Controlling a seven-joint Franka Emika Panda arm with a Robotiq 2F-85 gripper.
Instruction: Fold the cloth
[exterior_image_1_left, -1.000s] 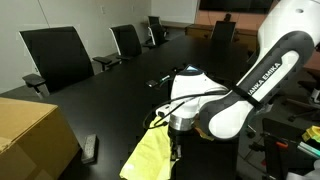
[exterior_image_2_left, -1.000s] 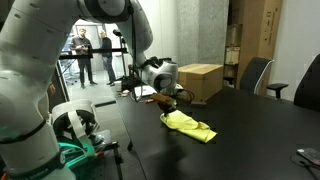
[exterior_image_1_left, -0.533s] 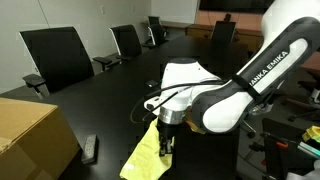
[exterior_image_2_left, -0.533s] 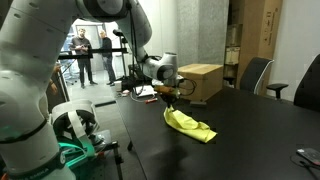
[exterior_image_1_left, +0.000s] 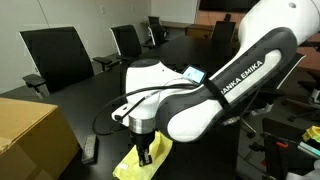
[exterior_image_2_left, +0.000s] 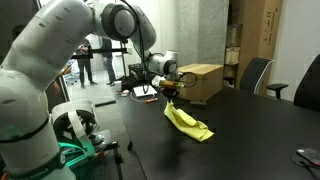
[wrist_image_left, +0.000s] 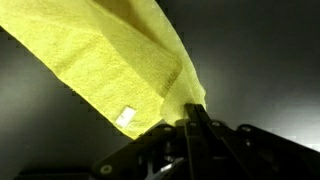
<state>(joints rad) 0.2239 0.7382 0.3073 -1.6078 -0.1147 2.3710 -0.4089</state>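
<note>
The fold is still raised, so the gripper should next move outward and down to let go of it on the tabletop near the dark device.
The pale-yellow cloth (exterior_image_2_left: 187, 122) lies on the black table, with one corner lifted toward the gripper. My gripper (exterior_image_2_left: 170, 96) is shut on that corner of the cloth and holds it a little above the table. In an exterior view the cloth (exterior_image_1_left: 128, 165) hangs under the gripper (exterior_image_1_left: 146, 152) near the table's front edge. In the wrist view the cloth (wrist_image_left: 120, 65) stretches up and left from the closed fingers (wrist_image_left: 193, 118), and a small white label shows on it.
A tan cardboard box (exterior_image_1_left: 30, 135) stands near the cloth and also shows in an exterior view (exterior_image_2_left: 200, 80). A dark flat block (exterior_image_1_left: 90, 148) lies beside the box. A tablet (exterior_image_1_left: 190, 73) lies farther along the table. Office chairs (exterior_image_1_left: 58, 55) line the table's far side.
My gripper has moved toward the cardboard box, dragging the held corner of the cloth with it. The cloth has stretched out along the table.
</note>
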